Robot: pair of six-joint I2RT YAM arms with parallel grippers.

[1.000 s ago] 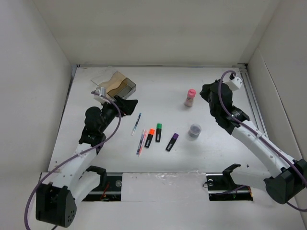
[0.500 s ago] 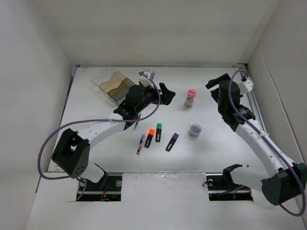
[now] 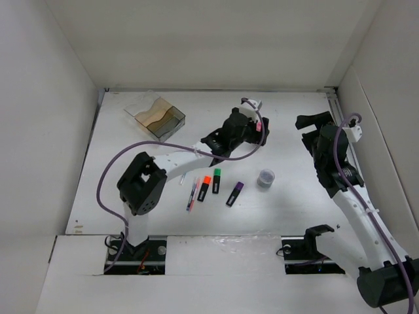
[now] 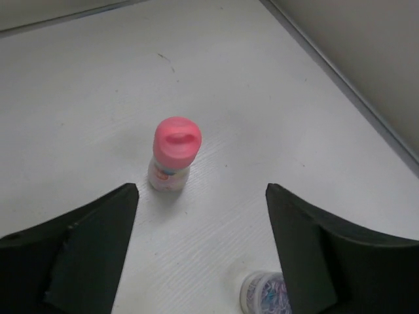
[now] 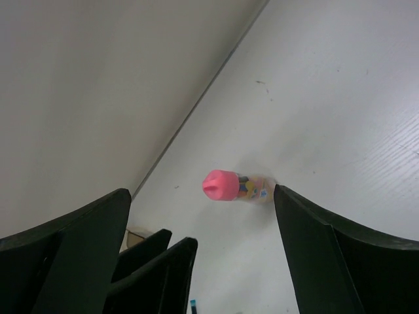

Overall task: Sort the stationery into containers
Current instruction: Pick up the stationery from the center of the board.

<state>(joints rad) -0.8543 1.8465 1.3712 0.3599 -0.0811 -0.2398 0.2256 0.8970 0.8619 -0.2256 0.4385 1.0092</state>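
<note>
The pink-topped bottle is beyond my open fingers, so I need to move my left gripper down and outward next until its fingers are on both sides of the bottle's pink top.
The pink-topped bottle (image 4: 173, 156) stands upright on the white table, just ahead of my left gripper (image 4: 201, 196), whose jaws are open and do not touch it. From above, the left gripper (image 3: 256, 131) hides most of the bottle (image 3: 264, 123). My right gripper (image 3: 305, 127) is open to the bottle's right, and its own view shows the bottle (image 5: 234, 186) well ahead of it. A pink pen (image 3: 192, 194) and the orange (image 3: 204, 188), green (image 3: 216, 180) and purple (image 3: 234, 193) highlighters lie mid-table. The clear box (image 3: 157, 116) sits at the far left.
A small round clear jar of clips (image 3: 266, 178) stands near the bottle, also at the bottom of the left wrist view (image 4: 265, 293). The left arm stretches over the bluish pen's spot. White walls enclose the table; a rail (image 3: 347, 140) runs along its right edge.
My left arm swung from the clear box rightward across the table to the bottle. My right gripper opened and drew back to the right, away from the bottle.
</note>
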